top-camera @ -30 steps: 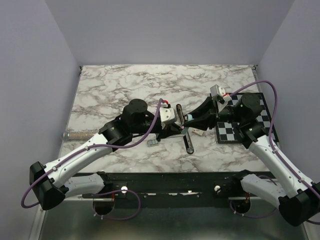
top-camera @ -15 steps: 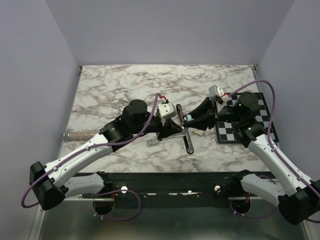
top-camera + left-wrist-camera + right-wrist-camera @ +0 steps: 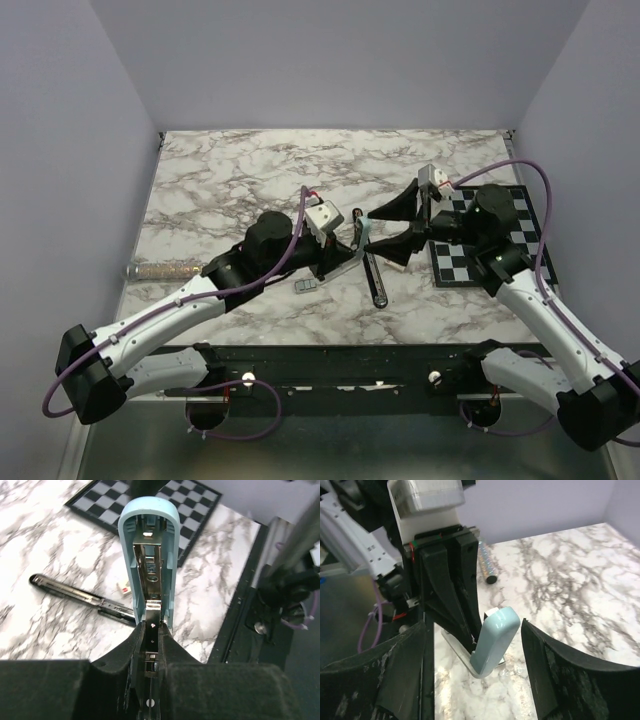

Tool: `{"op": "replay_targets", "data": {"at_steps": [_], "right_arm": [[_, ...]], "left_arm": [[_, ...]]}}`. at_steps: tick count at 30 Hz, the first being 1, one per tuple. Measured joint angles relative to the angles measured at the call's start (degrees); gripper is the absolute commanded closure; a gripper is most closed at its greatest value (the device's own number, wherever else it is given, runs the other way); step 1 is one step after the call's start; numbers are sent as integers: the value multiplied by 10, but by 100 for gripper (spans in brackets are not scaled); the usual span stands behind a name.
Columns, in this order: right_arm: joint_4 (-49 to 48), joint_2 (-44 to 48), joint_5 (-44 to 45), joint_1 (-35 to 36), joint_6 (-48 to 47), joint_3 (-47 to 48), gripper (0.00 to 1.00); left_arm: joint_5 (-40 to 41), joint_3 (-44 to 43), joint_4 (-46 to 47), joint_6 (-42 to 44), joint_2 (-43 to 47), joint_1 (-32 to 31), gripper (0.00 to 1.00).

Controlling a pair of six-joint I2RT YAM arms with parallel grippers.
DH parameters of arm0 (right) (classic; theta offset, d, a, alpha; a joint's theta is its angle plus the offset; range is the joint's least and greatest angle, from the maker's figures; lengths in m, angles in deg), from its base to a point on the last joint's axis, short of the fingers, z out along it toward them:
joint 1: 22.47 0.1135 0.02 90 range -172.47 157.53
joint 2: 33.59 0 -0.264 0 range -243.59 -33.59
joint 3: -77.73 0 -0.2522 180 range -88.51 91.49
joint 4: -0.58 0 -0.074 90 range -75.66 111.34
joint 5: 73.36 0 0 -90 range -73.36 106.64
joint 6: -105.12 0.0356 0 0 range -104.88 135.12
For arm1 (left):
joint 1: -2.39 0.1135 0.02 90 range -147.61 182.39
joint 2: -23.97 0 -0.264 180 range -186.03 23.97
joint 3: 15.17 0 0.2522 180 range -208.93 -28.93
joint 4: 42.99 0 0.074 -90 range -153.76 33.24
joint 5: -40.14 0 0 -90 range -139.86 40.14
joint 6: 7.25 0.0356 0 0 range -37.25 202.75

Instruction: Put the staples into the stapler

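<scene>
The blue cover is already open. Next, my left gripper needs to turn outward and put the stapler down on the bare marble [image 3: 70, 626] beside the black bar to let go of it.
The stapler [image 3: 360, 236] has a pale-blue top cover [image 3: 147, 540] with a silvery channel inside, and it stands tilted up off the table. My left gripper [image 3: 150, 630] is shut on its lower end, also seen from above [image 3: 345, 254]. A slim black bar [image 3: 376, 285] lies on the marble right beside it [image 3: 75, 592]; I cannot tell whether they are joined. My right gripper [image 3: 374, 228] is open, its fingers on either side of the blue cover's tip [image 3: 495, 635] without touching. A tiny grey staples block [image 3: 306, 286] lies on the table near my left gripper.
A checkerboard mat [image 3: 490, 240] lies at the right under my right arm. A small white box [image 3: 395, 262] sits between the black bar and the mat. A glittery cylinder [image 3: 160, 270] lies at the table's left edge. The black rail [image 3: 330, 365] runs along the near edge.
My left gripper has moved a little to the left with the blue cover. My right gripper, narrow before, has opened wide around the cover's tip.
</scene>
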Motion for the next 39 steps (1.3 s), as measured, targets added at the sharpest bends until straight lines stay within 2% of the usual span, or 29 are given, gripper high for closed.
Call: {"op": "replay_targets", "data": {"at_steps": [4, 6, 10, 16, 24, 30, 39], "right_arm": [[16, 34, 86, 0, 4, -3, 12], [23, 66, 152, 0, 14, -10, 0], [42, 134, 289, 0, 48, -31, 0], [78, 243, 448, 0, 104, -100, 0], [160, 362, 636, 0, 138, -173, 0], [188, 392, 702, 0, 142, -176, 0], [202, 377, 710, 0, 143, -180, 0]], "left_arm": [[78, 17, 0, -35, 0, -1, 100], [126, 23, 0, -56, -4, -7, 100], [248, 22, -3, -117, -36, -36, 100], [420, -37, -54, -230, -155, -78, 100], [571, -146, -137, -371, -309, -103, 100], [649, -187, -172, -442, -413, -106, 100], [711, -203, -182, -469, -495, -96, 100]]}}
